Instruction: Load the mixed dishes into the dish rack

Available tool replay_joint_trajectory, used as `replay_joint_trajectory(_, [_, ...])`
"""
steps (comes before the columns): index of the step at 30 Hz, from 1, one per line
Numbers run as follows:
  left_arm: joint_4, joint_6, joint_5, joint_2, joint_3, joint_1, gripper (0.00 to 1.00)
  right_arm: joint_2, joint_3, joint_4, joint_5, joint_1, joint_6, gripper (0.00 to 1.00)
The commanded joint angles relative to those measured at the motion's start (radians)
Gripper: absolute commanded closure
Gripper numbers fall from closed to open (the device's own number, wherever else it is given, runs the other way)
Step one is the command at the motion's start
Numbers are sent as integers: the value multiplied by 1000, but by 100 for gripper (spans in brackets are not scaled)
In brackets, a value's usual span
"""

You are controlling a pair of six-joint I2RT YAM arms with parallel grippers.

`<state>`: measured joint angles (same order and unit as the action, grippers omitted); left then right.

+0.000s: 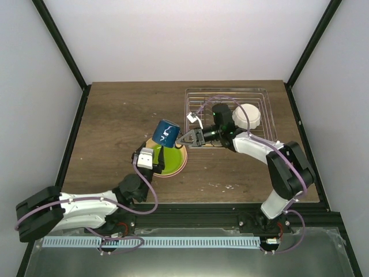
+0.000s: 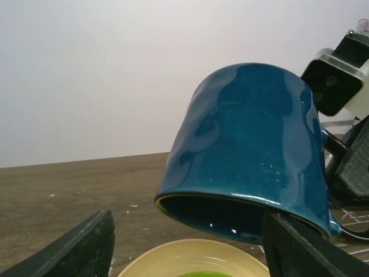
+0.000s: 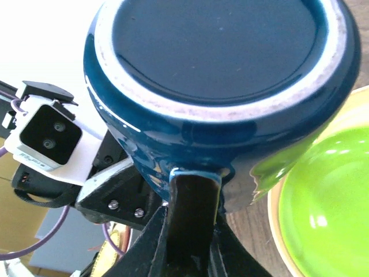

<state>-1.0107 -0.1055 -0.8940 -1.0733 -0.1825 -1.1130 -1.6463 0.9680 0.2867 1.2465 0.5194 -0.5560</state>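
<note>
My right gripper moves over the rack (image 1: 265,98) and down beside the white bowl next, since that spot lies below it, to its right in the top view.
The dark blue mug (image 1: 166,133) hangs tilted, mouth down, above the table. My right gripper (image 1: 185,138) is shut on its handle (image 3: 193,196), seen from below the mug's base in the right wrist view. My left gripper (image 1: 157,153) is open just under the mug, and its fingers (image 2: 86,245) stand wide on either side of the mug's rim (image 2: 230,208). Below lies a stack of plates (image 1: 180,164): lime green (image 3: 328,196) on orange-yellow (image 2: 196,257) on pink. The silver wire dish rack (image 1: 265,98) stands at the back right, with a white scalloped bowl (image 1: 248,115) in it.
The right arm reaches left across the rack's front edge. Bare wooden table lies to the left and behind the mug. A black frame post stands at each back corner.
</note>
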Motion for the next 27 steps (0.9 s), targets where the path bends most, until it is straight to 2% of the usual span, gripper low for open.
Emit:
replay_joint_trajectory(1, [85,61,-20,95,25,-1,25,-2,88,-115,-73,-7,134,99])
replay_joint_trajectory(5, [235,87,-38,222,37,-1,12,26,135,-274,-180,-39,233,99])
replay_joint_trajectory(8, [366,101,-61,338,32,-1,6,82,150,-371,-269,-84,295,99])
replay_joint_trajectory(12, [466,102,-87,472,44,-1,2,167,139,-448,-385,-156,342,99])
replay_joint_trajectory(16, [537,87,-101,566,54,-1,1,242,147,-529,-575,-182,393,99])
replay_joint_trajectory(20, [603,84,-145,566,37,0,0,307,151,-595,-771,-188,397,99])
replay_joint_trajectory(27, [744,201,-199,432,-56,1,0,344,155,-716,-1107,-193,359,99])
